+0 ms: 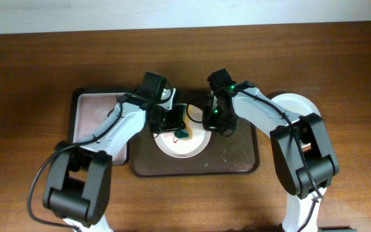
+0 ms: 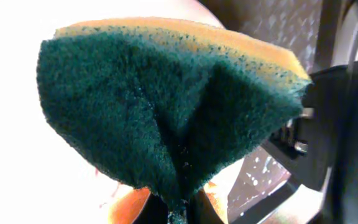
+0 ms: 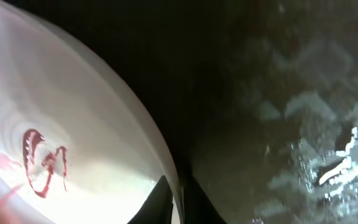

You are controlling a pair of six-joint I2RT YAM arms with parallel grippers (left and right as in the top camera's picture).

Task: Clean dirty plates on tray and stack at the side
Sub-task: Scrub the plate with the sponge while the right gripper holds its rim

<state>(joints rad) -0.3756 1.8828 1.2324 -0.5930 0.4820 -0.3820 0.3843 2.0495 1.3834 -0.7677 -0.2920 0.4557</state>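
Observation:
I need to move my left gripper off the plate and into the smaller black tray (image 1: 96, 116) to let go of the sponge. That tray is to the left of my gripper in the overhead view.
A pale round plate (image 1: 187, 148) with a red sauce squiggle (image 3: 42, 163) lies on the dark brown tray (image 1: 237, 161). My left gripper (image 1: 174, 122) is shut on a folded green and yellow sponge (image 1: 183, 133) and holds it on the plate's far part. In the left wrist view the sponge (image 2: 166, 99) fills the frame, pinched at the jaws (image 2: 180, 213) over the plate (image 2: 17, 137). My right gripper (image 1: 215, 122) is shut on the plate's right rim, one finger inside and one outside (image 3: 179, 199). A white plate (image 1: 298, 103) lies right of the tray, partly under the right arm.
A smaller black tray with a pinkish inside (image 1: 92, 113) stands just left of the brown tray, under my left arm. The brown tray's bare right part (image 3: 291, 124) carries pale smears. The wooden table (image 1: 31, 64) surrounds everything.

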